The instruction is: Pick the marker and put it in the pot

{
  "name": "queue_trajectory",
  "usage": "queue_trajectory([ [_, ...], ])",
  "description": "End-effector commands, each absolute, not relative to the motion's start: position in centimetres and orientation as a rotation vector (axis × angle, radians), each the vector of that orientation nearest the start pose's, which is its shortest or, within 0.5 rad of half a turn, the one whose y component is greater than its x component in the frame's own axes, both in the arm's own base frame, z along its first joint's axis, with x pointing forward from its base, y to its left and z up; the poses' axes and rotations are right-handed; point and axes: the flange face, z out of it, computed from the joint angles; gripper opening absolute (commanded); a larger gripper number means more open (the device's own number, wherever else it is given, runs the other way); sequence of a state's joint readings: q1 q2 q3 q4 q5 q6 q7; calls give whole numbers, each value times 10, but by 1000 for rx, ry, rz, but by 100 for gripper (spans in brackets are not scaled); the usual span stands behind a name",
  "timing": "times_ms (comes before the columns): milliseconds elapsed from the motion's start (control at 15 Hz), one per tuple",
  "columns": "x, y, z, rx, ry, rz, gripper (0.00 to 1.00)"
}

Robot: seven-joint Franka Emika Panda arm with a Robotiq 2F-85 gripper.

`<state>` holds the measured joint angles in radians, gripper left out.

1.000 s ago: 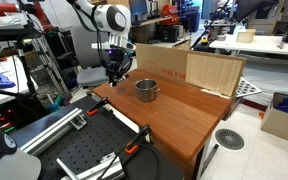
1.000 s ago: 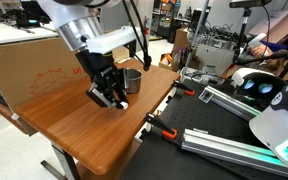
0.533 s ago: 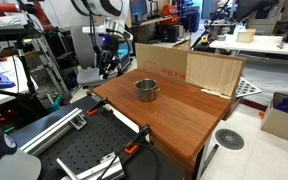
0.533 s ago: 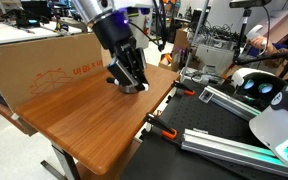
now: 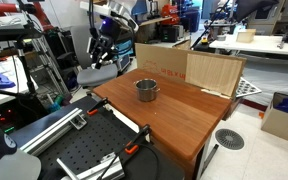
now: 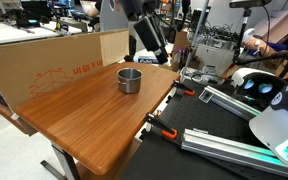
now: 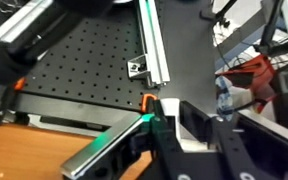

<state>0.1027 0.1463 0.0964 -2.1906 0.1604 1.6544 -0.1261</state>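
I will move my gripper outward over the pot's opening (image 5: 146,84) next, then down to let go of the marker inside, because the upright pot stands farther outward and lower than my gripper.
The small silver pot (image 5: 147,89) (image 6: 130,79) stands upright on the wooden table (image 5: 184,125) (image 6: 84,125). My gripper (image 5: 102,52) (image 6: 152,42) hangs high in the air, away from the pot and beyond the table's edge. In the wrist view the gripper (image 7: 175,108) is shut, with a narrow whitish piece of the marker (image 7: 172,113) pinched between its dark fingers. The rest of the marker is hidden. No marker lies on the tabletop. The wrist view does not show the pot.
A cardboard box (image 5: 189,68) (image 6: 44,62) stands along the table's far side. Below the gripper lie a black perforated board (image 7: 74,70), a metal rail (image 7: 152,45) and an orange clamp (image 7: 147,101). Lab equipment crowds the surroundings.
The gripper has risen fast from just above the tabletop beside the pot, swinging up and away past the table's edge. It stayed shut. The pot has not moved.
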Motion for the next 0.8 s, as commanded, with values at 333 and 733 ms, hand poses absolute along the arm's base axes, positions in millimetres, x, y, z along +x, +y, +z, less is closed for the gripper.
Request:
queue_trajectory([
  [333,462,55,300,-2619,-294,1014,6],
  [733,477,10,297,-2548,-199,1006,6],
])
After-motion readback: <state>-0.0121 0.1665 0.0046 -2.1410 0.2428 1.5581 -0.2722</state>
